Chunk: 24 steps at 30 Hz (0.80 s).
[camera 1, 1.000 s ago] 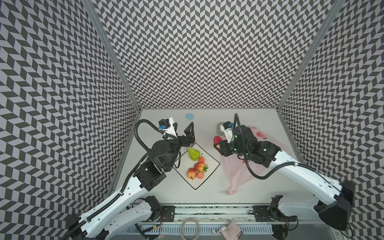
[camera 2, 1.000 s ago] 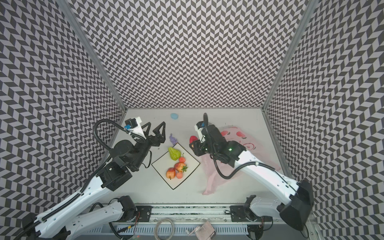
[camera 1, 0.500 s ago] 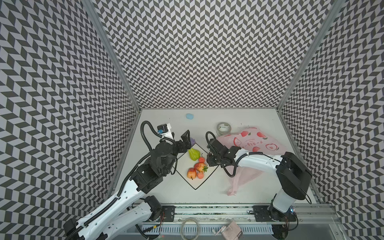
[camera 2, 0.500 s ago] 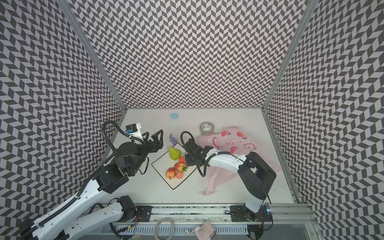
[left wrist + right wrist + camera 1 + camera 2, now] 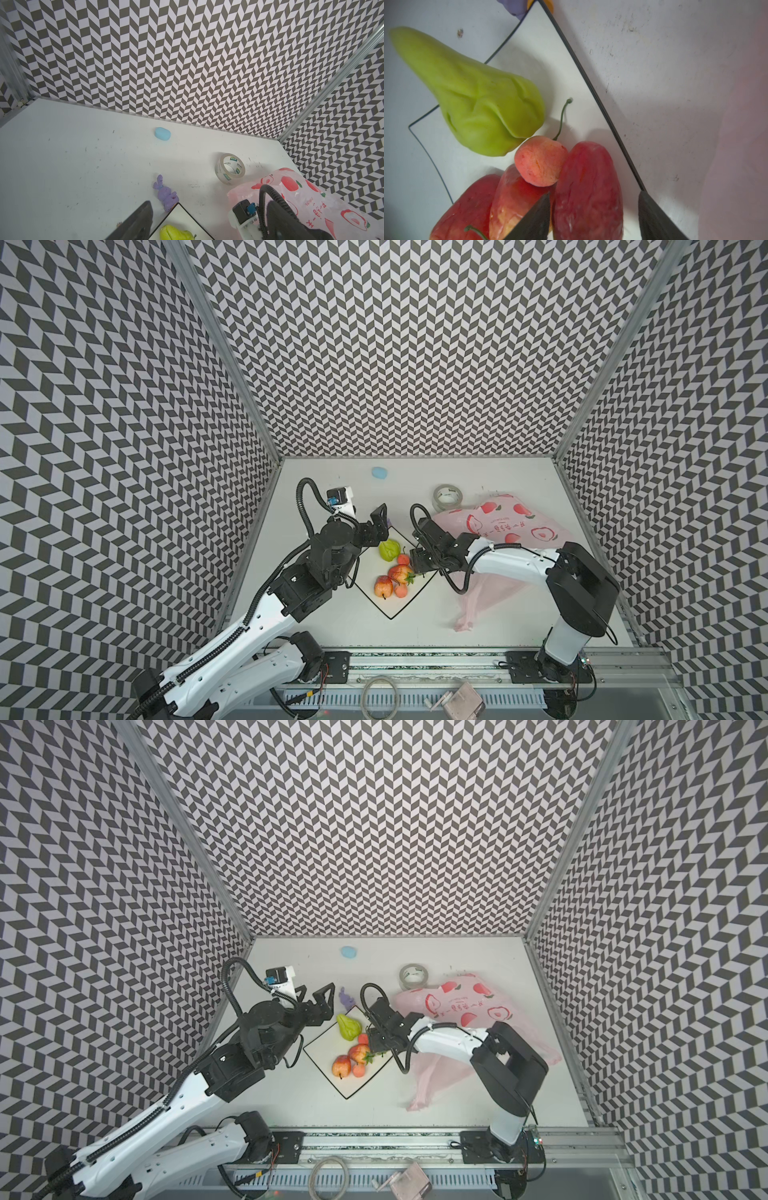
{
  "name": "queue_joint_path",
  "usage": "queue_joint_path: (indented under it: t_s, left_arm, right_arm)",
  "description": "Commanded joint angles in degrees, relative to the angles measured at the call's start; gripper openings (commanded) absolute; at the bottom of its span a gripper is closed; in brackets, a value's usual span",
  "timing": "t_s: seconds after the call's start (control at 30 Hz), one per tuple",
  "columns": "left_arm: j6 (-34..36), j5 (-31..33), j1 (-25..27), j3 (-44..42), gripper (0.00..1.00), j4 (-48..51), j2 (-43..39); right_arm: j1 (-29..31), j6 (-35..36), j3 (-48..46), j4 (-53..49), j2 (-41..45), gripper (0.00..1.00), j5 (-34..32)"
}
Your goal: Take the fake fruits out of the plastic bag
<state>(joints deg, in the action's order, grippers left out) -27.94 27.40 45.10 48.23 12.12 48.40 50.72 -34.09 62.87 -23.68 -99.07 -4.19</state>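
My left gripper is open and next needs to swing back past the plate (image 5: 390,610). Then it needs to come down and close on the bag's near edge (image 5: 465,620), which sticks out clear of both arms.
Several fake fruits lie on the white plate (image 5: 390,610): a yellow-green pear (image 5: 386,551), a strawberry (image 5: 400,573), an apple (image 5: 383,585) and small orange balls. My right gripper (image 5: 417,562) is low over the plate's right corner. In the right wrist view a dark red fruit (image 5: 588,187) lies on the plate between its fingers (image 5: 533,220), and the right gripper (image 5: 593,207) is open, with a gap on one side. The pink plastic bag (image 5: 507,526) lies behind the right arm. My left gripper (image 5: 316,996) hangs open and empty by the plate's far corner.
A purple figure (image 5: 165,193) lies at the plate's far corner. A grey tape roll (image 5: 447,498) stands near the bag, and a light blue blob (image 5: 379,473) sits close to the back wall. Patterned walls enclose three sides of the table.
My right arm came down from above the bag to the plate with a red fruit, and its jaws have widened off it. The left gripper shifted slightly.
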Motion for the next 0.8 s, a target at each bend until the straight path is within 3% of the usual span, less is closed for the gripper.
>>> queue_joint_path:
  t_s: [0.0,0.17,0.33,0.57,0.77]
  left_arm:
    - [0.7,-1.1,-0.3,1.4,0.86,-1.4,0.1]
    - [4.3,-8.5,0.4,1.7,0.82,-3.1,0.9]
    - [9.5,-7.1,12.4,-0.1,0.83,-3.1,3.2]
    - [9.5,-7.9,29.8,0.7,0.85,-4.9,12.6]
    - [4.7,-14.7,34.8,3.6,0.90,-5.9,24.7]
  right_arm:
    - [0.3,0.1,0.2,1.0,5.0,0.68,0.0]
    - [0.2,-0.4,0.6,-1.8,14.1,0.69,-1.4]
    - [0.1,-2.9,-0.4,-11.9,27.5,0.68,-9.1]
    - [-0.1,-15.5,-5.4,-29.7,47.2,0.68,-18.6]
    - [-0.1,-25.8,-7.8,-40.0,57.1,0.67,-20.6]
